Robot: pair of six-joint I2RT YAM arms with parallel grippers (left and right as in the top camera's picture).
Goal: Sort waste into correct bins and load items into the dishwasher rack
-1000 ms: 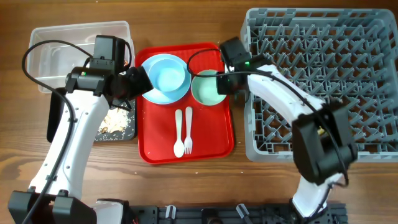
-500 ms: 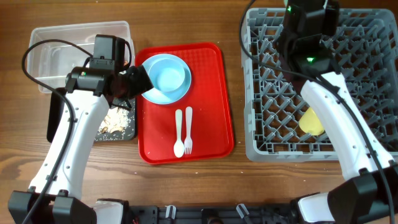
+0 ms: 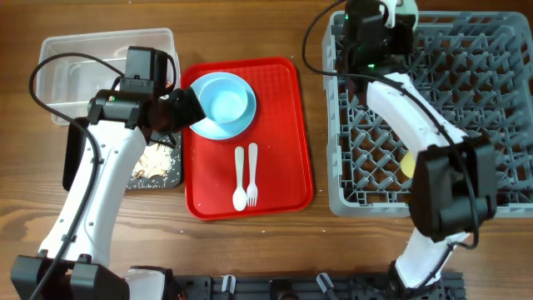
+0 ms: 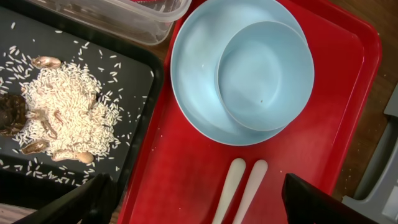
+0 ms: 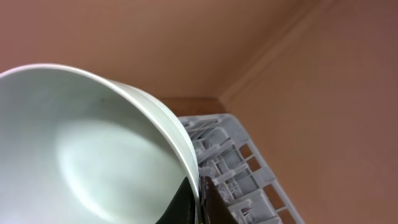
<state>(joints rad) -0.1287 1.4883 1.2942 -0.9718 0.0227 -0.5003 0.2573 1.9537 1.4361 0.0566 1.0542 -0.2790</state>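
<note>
My right gripper lowers toward the rack's far corner [image 3: 340, 33] nearest the red tray next and lets go of the mint bowl's rim. The mint bowl still hangs above the pegs.
My left gripper [image 3: 193, 107] is open and empty [image 4: 205, 202], hovering over the red tray's left side. Below it a pale blue bowl [image 4: 266, 74] sits in the pale blue plate [image 4: 199, 106]. The white spoon [image 3: 239, 179] and fork [image 3: 252, 175] lie side by side on the tray. My right gripper [image 3: 391, 17] is shut on the rim of the mint bowl [image 5: 93, 155], held above the far left corner of the grey rack [image 3: 466, 108]. A yellow cup [image 3: 410, 162] lies in the rack. Rice and brown scraps [image 4: 59, 109] lie in the black tray [image 4: 134, 68].
The clear tub [image 3: 83, 62] stands at the far left, behind the black tray [image 3: 75, 162]. The flat red serving tray [image 3: 283, 125] lies between the bins and the rack. The rack's pegs [image 5: 230, 162] show below the held bowl.
My right gripper took the mint bowl off the red tray, lifted it over the rack, then moved it to the rack's far left corner. The left arm has not moved.
</note>
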